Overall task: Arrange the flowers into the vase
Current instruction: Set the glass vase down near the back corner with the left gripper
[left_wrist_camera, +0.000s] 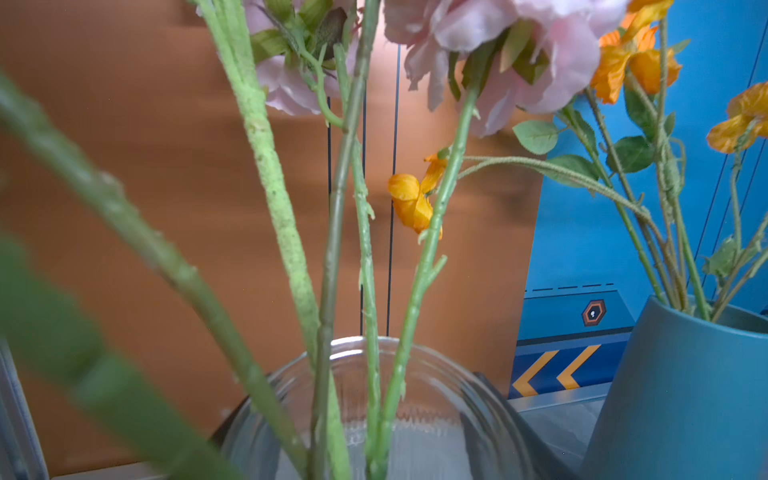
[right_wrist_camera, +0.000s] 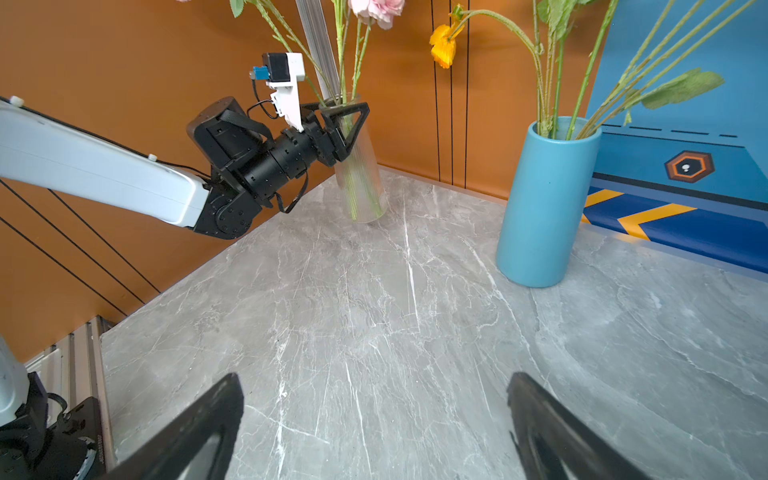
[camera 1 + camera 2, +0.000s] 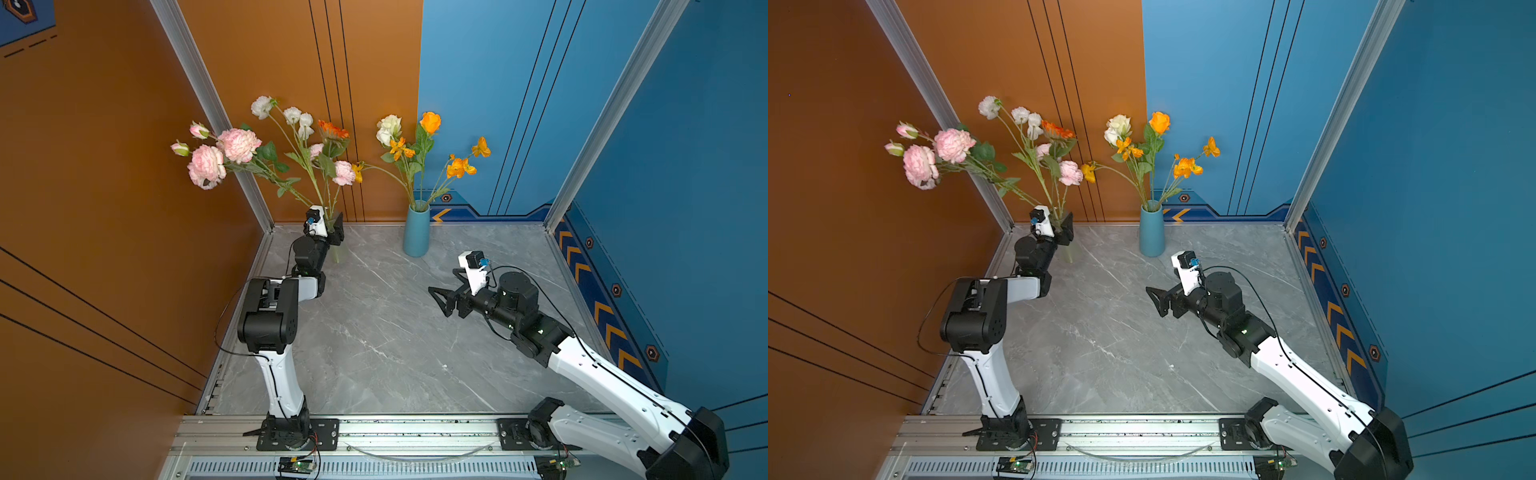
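My left gripper lowers the glass vase onto the tabletop before the orange back panel next, below it and outward, and releases the vase there.
A clear ribbed glass vase [image 3: 338,252] [image 3: 1069,252] [image 2: 362,183] [image 1: 436,395] stands near the back left corner and holds flowers [image 3: 239,145] [image 3: 953,145] [image 1: 282,216] with pink, white and orange blossoms. My left gripper [image 3: 334,226] [image 3: 1064,227] [image 2: 349,120] is shut around its upper part, just under the rim. A blue vase [image 3: 416,232] [image 3: 1152,232] [image 2: 544,208] [image 1: 685,395] at the back middle holds orange and white flowers [image 3: 430,122] [image 3: 1159,121]. My right gripper [image 3: 442,282] [image 3: 1160,291] [image 2: 374,382] hovers open and empty over the table, in front of the blue vase.
The grey marble tabletop [image 3: 374,340] is walled by orange panels [image 3: 104,208] at the left and back and blue panels [image 3: 685,166] at the right. An aluminium post [image 3: 232,145] rises in the back left corner behind the blossoms. The arms' rail [image 3: 415,432] runs along the front edge.
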Controlling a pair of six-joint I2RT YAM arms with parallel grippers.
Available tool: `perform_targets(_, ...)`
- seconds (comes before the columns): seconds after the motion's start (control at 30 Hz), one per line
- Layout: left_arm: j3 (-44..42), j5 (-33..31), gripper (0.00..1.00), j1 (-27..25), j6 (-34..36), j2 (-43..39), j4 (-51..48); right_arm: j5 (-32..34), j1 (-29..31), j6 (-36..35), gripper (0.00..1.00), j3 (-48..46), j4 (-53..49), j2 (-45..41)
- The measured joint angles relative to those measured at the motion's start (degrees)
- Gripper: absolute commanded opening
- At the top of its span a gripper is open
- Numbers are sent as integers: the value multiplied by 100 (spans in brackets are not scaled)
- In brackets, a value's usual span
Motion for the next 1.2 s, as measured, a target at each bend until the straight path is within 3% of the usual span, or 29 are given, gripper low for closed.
perform_targets(0.63,1335,125,22,-7,407,1405,216,-527,55,166,100,686,470,1460)
perform_targets(1.03,1458,103,23,-11,400,1670,229,-855,-74,284,100,831,645,1912)
perform_targets(1.13,1471,101,27,-11,400,1696,273,-866,-85,306,100,896,662,1921)
perform_targets(1.2,1484,85,38,-11,389,1716,306,-881,-85,317,100,911,708,1921)
